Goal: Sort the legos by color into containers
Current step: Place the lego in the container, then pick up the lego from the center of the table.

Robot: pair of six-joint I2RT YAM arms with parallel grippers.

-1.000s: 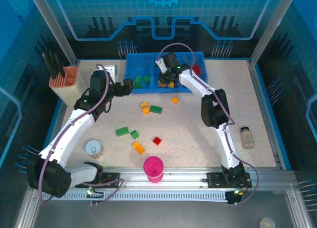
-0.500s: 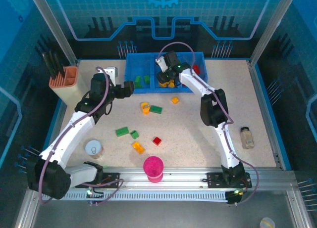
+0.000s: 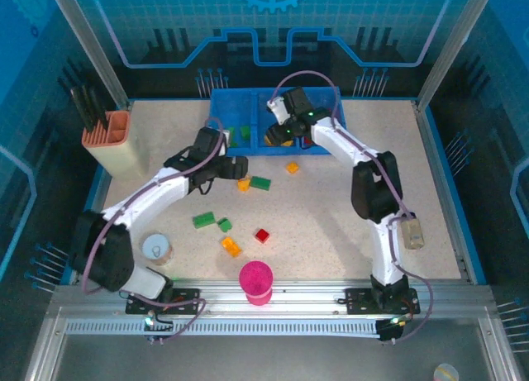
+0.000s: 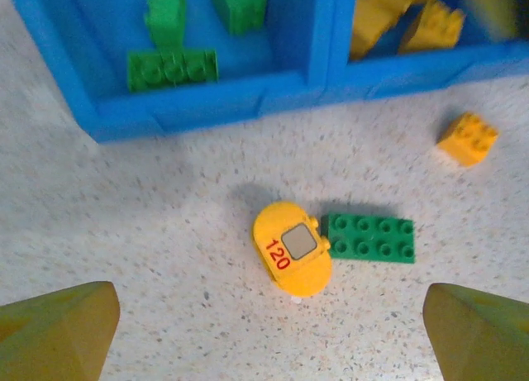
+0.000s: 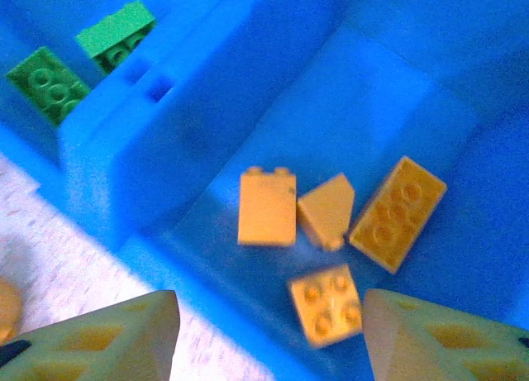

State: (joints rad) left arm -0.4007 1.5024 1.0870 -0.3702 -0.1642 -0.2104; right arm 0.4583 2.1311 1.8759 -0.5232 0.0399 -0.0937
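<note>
My left gripper's spread fingers are already wider apart than the piece, so next they need to go down astride the long sides of the rounded orange piece (image 3: 244, 184) (image 4: 292, 249) below and close.
The blue tray (image 3: 248, 92) of containers stands at the back. Green legos (image 4: 172, 69) lie in its left compartment, orange ones (image 5: 267, 206) in the middle, a red one (image 3: 328, 115) in the right. My left gripper (image 4: 269, 340) hangs open above a rounded orange piece marked 120 (image 4: 293, 247), which touches a flat green plate (image 4: 371, 237). An orange brick (image 4: 467, 138) lies farther right. My right gripper (image 5: 273, 348) is open over the middle compartment, with a square orange brick (image 5: 326, 304) lying loose on the tray floor just beyond its fingertips.
Nearer on the table lie two green bricks (image 3: 203, 220), a red brick (image 3: 262, 235) and an orange one (image 3: 231, 246). A pink cup (image 3: 255, 282) stands at the front, a tin (image 3: 156, 249) at the left, a peach tool holder (image 3: 116, 141) far left, a small bottle (image 3: 411, 230) right.
My left arm has swung right from the tray's left end to above the rounded orange piece. My right gripper has opened over the middle compartment and shifted slightly right.
</note>
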